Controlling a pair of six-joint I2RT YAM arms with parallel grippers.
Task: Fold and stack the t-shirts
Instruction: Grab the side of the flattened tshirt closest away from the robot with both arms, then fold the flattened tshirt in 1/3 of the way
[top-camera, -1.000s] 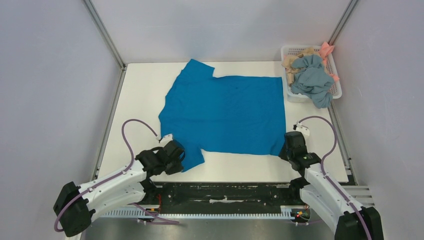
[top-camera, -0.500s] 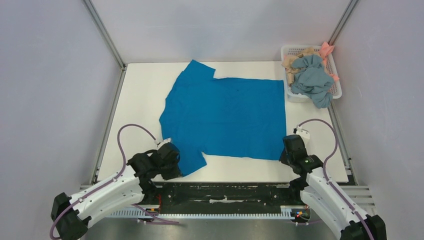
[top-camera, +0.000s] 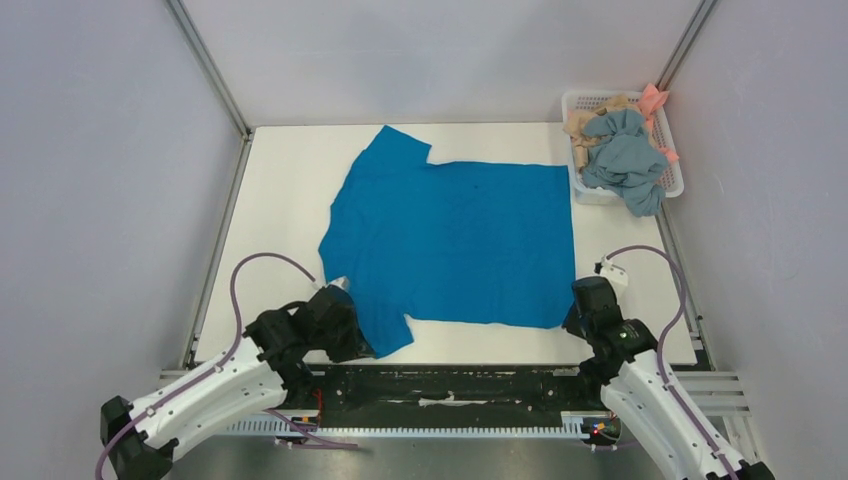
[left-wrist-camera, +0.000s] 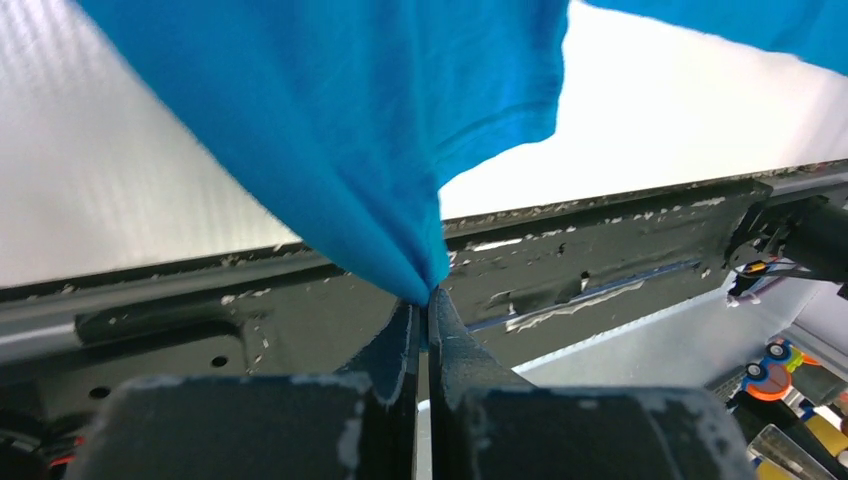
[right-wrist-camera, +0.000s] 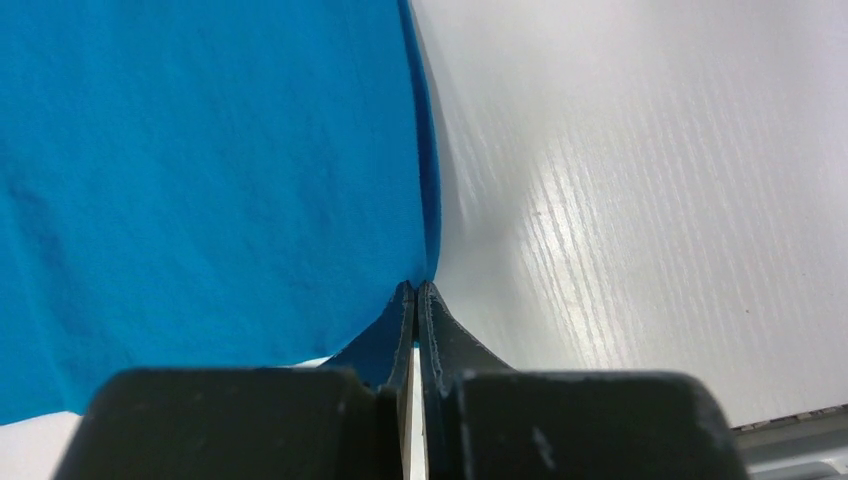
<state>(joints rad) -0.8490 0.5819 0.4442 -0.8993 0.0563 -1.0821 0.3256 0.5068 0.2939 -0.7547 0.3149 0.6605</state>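
The near sleeve goes up and outward in my left gripper next, for release near the far sleeve's base (top-camera: 374, 188). It still juts toward the table's black front bar.
A bright blue t-shirt (top-camera: 455, 240) lies spread flat on the white table (top-camera: 270, 200), its near edge close to the front. My left gripper (top-camera: 352, 343) is shut on the shirt's near left sleeve (left-wrist-camera: 330, 130), pinching the cloth at the fingertips (left-wrist-camera: 428, 296) over the table's black front rail. My right gripper (top-camera: 575, 315) is shut on the shirt's near right corner (right-wrist-camera: 425, 270), low over the table. The cloth (right-wrist-camera: 200, 180) stretches away from the right fingers (right-wrist-camera: 385, 335).
A white basket (top-camera: 590, 192) at the back right holds a grey-blue garment (top-camera: 625, 160) and beige and pink clothes. A black rail (top-camera: 450, 385) runs along the table's front edge. Grey walls with metal posts close in both sides.
Both grippers have moved toward the front edge, dragging the blue shirt nearer. The shirt's near edge and left sleeve now lie closer to the front rail.
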